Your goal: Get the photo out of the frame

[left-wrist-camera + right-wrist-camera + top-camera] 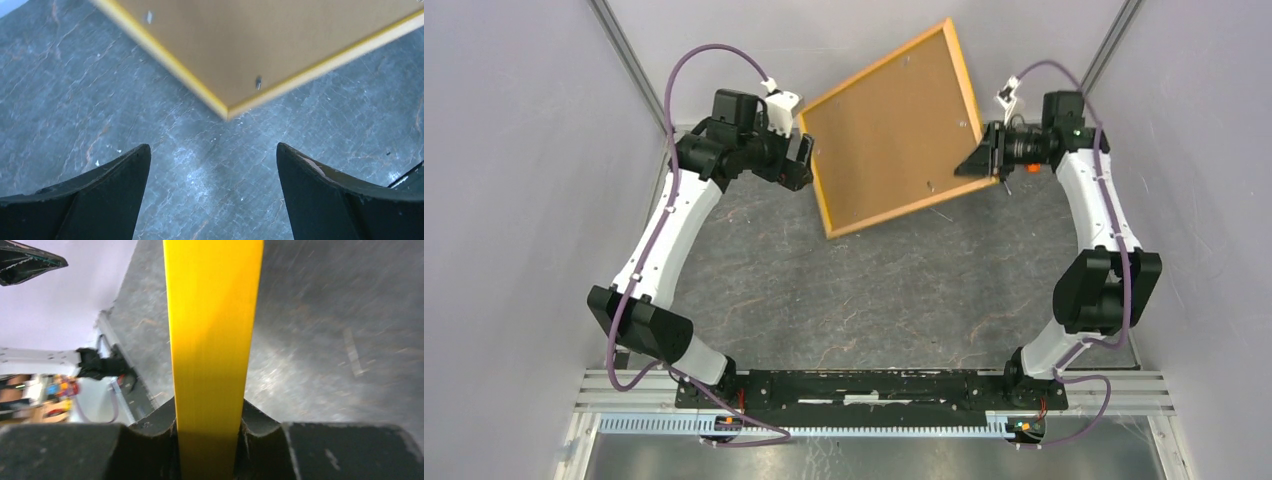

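Observation:
I need to bring the frame (889,130) in my right gripper back next, turn it over, lower it onto the bare marbled mat (894,288) below and back of the gripper, and let go of it.
The frame (889,130) hangs tilted above the back of the table, its brown board back with small clips facing the top camera. My right gripper (986,155) is shut on its right edge; in the right wrist view the yellow border (212,330) runs straight up from between the jaws of that gripper (210,410). My left gripper (804,160) is open just off the frame's left edge and touches nothing. In the left wrist view, a lower corner of the frame (260,40) hangs beyond this gripper (214,150). The photo is hidden.
A grey marbled mat (854,290) covers the table under the frame. Lavender walls (514,200) close in both sides and the back. An aluminium rail (624,385) with the arm bases runs along the near edge.

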`<state>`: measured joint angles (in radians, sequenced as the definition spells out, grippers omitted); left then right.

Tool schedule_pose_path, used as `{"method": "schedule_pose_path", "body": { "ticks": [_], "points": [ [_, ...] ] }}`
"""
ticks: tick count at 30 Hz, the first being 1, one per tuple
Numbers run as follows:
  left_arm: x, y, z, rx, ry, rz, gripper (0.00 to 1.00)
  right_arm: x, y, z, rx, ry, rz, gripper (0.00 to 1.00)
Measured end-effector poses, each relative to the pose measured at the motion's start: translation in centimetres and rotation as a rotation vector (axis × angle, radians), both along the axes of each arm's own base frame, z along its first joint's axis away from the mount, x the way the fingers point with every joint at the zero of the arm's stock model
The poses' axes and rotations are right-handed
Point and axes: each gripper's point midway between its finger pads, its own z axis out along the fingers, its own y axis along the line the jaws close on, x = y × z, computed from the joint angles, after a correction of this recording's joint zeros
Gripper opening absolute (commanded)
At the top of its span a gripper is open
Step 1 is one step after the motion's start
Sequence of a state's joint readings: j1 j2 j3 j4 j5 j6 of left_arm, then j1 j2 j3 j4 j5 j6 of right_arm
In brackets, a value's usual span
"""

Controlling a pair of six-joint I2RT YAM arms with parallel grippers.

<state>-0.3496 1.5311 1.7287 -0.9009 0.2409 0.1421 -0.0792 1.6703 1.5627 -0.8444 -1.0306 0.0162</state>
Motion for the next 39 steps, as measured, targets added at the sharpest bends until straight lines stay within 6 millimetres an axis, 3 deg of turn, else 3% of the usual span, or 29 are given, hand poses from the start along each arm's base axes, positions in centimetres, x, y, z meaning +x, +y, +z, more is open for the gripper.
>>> {"method": "schedule_pose_path", "body": {
  "ticks": [6, 9, 11, 15, 19, 24, 28, 34, 39],
  "points": [
    [1.4, 3.8, 0.0, -0.039, 0.030, 0.141, 1.00, 4.6, -2.4, 6.8, -0.190, -0.309, -0.076, 0.00],
    [2.3, 6.4, 0.0, -0.063, 0.042, 0.235, 1.00, 5.8, -3.7, 9.0, -0.277, -0.413, -0.120, 0.00],
    [2.6, 7.8, 0.0, -0.076, 0.048, 0.284, 1.00, 6.1, -4.2, 9.3, -0.326, -0.452, -0.124, 0.00],
    [2.9, 9.3, 0.0, -0.093, 0.058, 0.341, 1.00, 6.1, -2.8, 8.5, -0.452, -0.510, -0.066, 0.00],
    [3.0, 9.5, 0.0, -0.101, 0.061, 0.354, 1.00, 5.2, 1.2, 8.9, -0.603, -0.648, 0.045, 0.00],
    [3.4, 10.8, -0.4, -0.108, 0.074, 0.398, 1.00, 2.1, 5.3, 8.3, -0.757, -0.800, 0.225, 0.00],
    [4.5, 14.4, -0.5, -0.104, 0.072, 0.501, 1.00, -0.7, 6.9, 7.2, -0.830, -0.892, 0.343, 0.00],
    [4.8, 20.4, -0.5, -0.037, 0.043, 0.692, 1.00, -4.6, 8.8, 4.2, -0.908, -0.977, 0.494, 0.00],
    [4.6, 20.7, -1.3, -0.032, 0.057, 0.702, 1.00, -7.2, 10.4, -0.5, -0.982, -0.985, 0.601, 0.00]
  ]
}}
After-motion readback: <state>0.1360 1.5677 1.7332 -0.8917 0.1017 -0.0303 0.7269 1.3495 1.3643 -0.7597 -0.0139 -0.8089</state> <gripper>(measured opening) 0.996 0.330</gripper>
